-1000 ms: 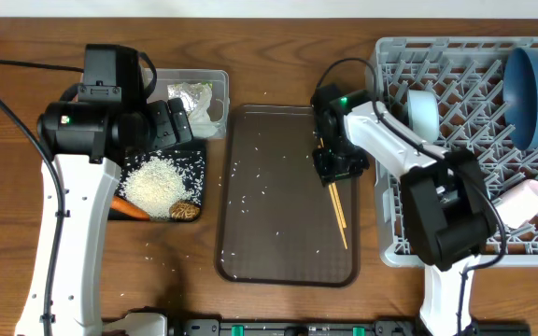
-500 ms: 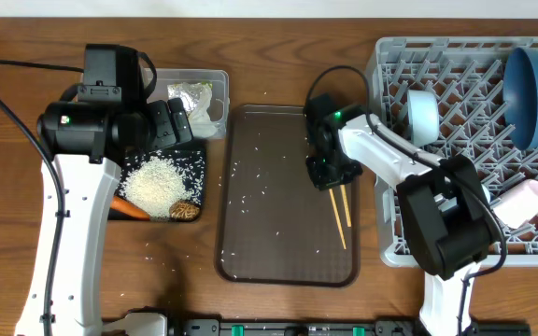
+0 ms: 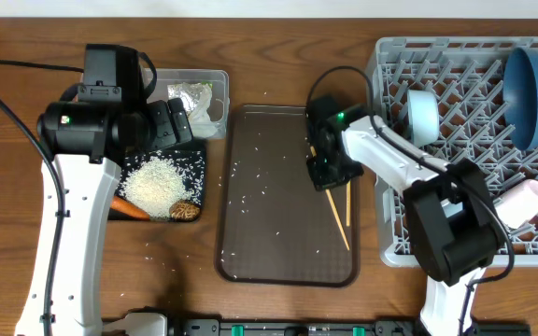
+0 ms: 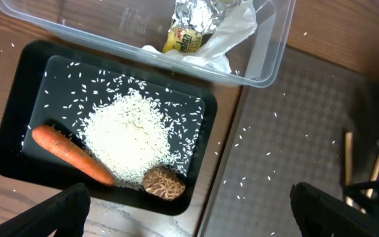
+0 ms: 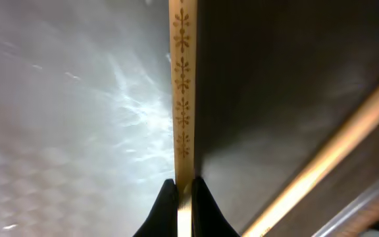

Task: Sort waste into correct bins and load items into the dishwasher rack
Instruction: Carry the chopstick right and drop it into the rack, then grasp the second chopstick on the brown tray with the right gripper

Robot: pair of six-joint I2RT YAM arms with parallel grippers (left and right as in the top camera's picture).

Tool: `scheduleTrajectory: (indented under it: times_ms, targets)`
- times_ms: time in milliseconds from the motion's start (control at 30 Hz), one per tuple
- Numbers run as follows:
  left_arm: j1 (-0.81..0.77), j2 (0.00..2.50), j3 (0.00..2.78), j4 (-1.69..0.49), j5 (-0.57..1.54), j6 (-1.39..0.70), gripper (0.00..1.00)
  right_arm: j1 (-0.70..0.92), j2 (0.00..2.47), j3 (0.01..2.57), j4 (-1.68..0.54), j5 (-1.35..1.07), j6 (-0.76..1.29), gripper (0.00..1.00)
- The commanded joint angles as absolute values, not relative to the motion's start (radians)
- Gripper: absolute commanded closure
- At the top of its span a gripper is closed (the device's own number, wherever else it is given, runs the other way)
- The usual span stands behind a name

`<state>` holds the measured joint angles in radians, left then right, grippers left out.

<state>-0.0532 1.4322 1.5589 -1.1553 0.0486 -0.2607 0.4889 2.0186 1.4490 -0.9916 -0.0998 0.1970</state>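
I need to raise my right gripper and carry the chopstick over the rack slots (image 3: 473, 101) beside the dark blue dish. I should release it there because those slots are empty.
My right gripper (image 3: 329, 172) is low over the brown serving tray (image 3: 278, 233) and shut on one wooden chopstick (image 5: 181, 99); the second chopstick (image 5: 334, 145) lies slantwise beside it. From overhead the two chopsticks (image 3: 337, 210) spread in a narrow V below the gripper. My left gripper (image 4: 189, 224) is open and empty above the black tray (image 4: 18, 151), which holds rice (image 4: 127, 135), a carrot (image 4: 71, 155) and a brown lump (image 4: 163, 184). The clear tub (image 4: 268, 59) holds the wrapper (image 4: 189, 33) and tissue (image 4: 226, 39).
The grey dishwasher rack (image 3: 474, 149) at the right holds the dark blue dish (image 3: 530, 84), a light blue cup (image 3: 423, 114) and a pink cup (image 3: 521, 201). Loose rice grains dot the serving tray. I see a pale bowl in the dishwasher rack.
My right gripper has shifted slightly left on the serving tray. The gripped chopstick has swung away from the other, so the pair now spreads apart. The left arm has not moved.
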Motion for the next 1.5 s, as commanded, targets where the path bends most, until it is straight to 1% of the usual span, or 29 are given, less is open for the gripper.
scheduleTrajectory:
  times_ms: [0, 133, 233, 433, 600, 733, 833, 900, 1000, 1033, 1067, 1100, 1133, 1167, 1200, 1333, 1400, 1467]
  targets:
    - [-0.051, 1.427, 1.556, -1.159, 0.036, -0.248, 0.02, 0.477, 1.889, 1.577, -1.013, -0.101, 0.185, 0.99]
    - [-0.051, 1.427, 1.556, -1.159, 0.036, -0.247, 0.02, 0.420, 1.789, 1.668, -1.049, -0.094, 0.184, 0.99]
    - [-0.051, 1.427, 1.556, -1.159, 0.036, -0.248, 0.02, 0.350, 1.721, 1.701, -1.093, -0.041, 0.176, 0.99]
    - [-0.051, 1.427, 1.556, -1.159, 0.036, -0.247, 0.02, 0.101, 1.614, 1.705, -1.142, 0.004, 0.118, 0.99]
    - [-0.051, 1.427, 1.556, -1.159, 0.036, -0.248, 0.02, -0.094, 1.627, 1.700, -1.135, 0.004, 0.067, 0.99]
    - [-0.051, 1.427, 1.556, -1.159, 0.036, -0.248, 0.02, -0.152, 1.691, 1.699, -1.050, 0.004, -0.004, 0.99]
    - [-0.051, 1.427, 1.556, -1.159, 0.036, -0.248, 0.02, -0.150, 1.754, 1.699, -1.000, 0.033, -0.027, 0.99]
    - [-0.051, 1.427, 1.556, -1.159, 0.036, -0.248, 0.02, -0.150, 1.794, 1.699, -0.991, 0.082, -0.023, 0.99]
    - [-0.051, 1.427, 1.556, -1.159, 0.036, -0.248, 0.02, -0.150, 1.852, 1.699, -0.981, 0.090, -0.023, 0.99]
    - [-0.051, 1.427, 1.556, -1.159, 0.036, -0.248, 0.02, -0.149, 1.861, 1.700, -0.977, 0.090, -0.024, 0.97]
    - [-0.051, 1.427, 1.556, -1.159, 0.036, -0.248, 0.02, -0.149, 1.866, 1.700, -0.971, 0.091, -0.025, 0.89]
    - [-0.051, 1.427, 1.556, -1.159, 0.036, -0.248, 0.02, -0.148, 1.865, 1.700, -0.970, 0.090, -0.024, 0.75]
    - [-0.051, 1.427, 1.556, -1.159, 0.036, -0.248, 0.02, -0.144, 1.857, 1.702, -0.970, 0.089, -0.024, 0.65]
    - [-0.051, 1.427, 1.556, -1.159, 0.036, -0.248, 0.02, -0.138, 1.844, 1.705, -0.973, 0.088, -0.024, 0.59]
    - [-0.051, 1.427, 1.556, -1.159, 0.036, -0.248, 0.02, -0.131, 1.830, 1.709, -0.979, 0.083, -0.024, 0.56]
    - [-0.051, 1.427, 1.556, -1.159, 0.036, -0.248, 0.02, -0.076, 1.727, 1.717, -1.006, -0.019, -0.023, 0.53]
    - [-0.051, 1.427, 1.556, -1.159, 0.036, -0.248, 0.02, -0.024, 1.671, 1.716, -1.034, -0.091, 0.001, 0.51]
    - [-0.051, 1.427, 1.556, -1.159, 0.036, -0.248, 0.02, 0.028, 1.647, 1.716, -1.060, -0.121, 0.023, 0.50]
